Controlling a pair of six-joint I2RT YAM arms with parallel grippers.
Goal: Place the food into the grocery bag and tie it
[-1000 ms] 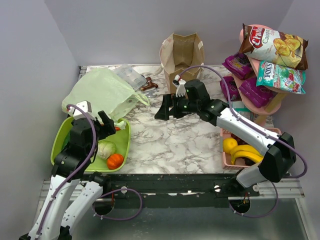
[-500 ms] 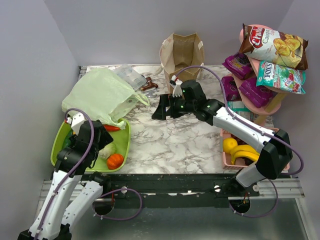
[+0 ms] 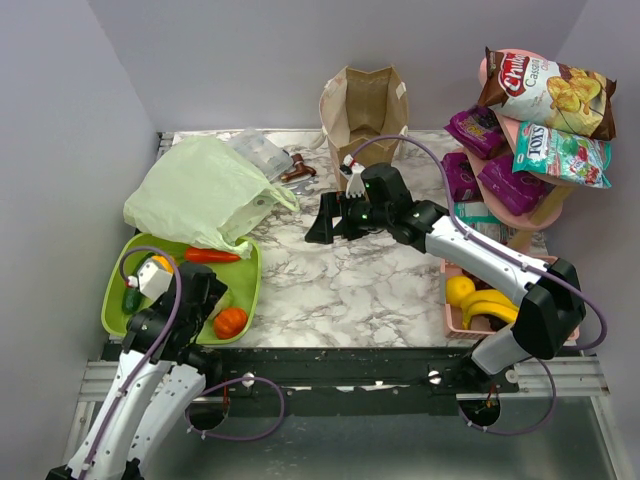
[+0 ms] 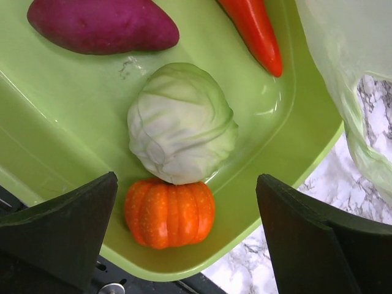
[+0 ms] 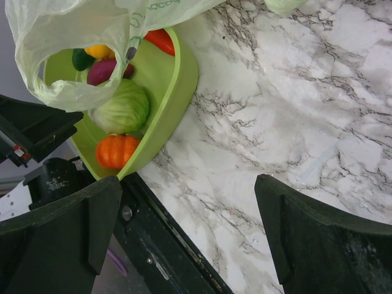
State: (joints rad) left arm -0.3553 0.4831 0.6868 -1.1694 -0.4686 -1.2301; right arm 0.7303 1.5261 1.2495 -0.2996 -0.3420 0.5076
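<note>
My left gripper lowers past the pumpkin onto the cabbage next, one open finger down each side, because the tray's bottom there lies bare for both.
The pale green grocery bag lies crumpled at the back left, its mouth hanging over the green tray. In the left wrist view the tray holds a pale green cabbage, a small orange pumpkin, a purple sweet potato and a red pepper. My left gripper is open and empty above the pumpkin. My right gripper is open and empty over the marble mid-table; its view shows the bag and cabbage. Bananas and a yellow fruit lie in a pink tray.
An upright brown paper bag stands at the back centre. A pink shelf with snack packets fills the right side. Small packets and tools lie behind the green bag. The table's front edge runs just below the trays.
My left arm has drawn back toward the near edge, now low over the tray's front. My right gripper has shifted slightly left and stays open.
</note>
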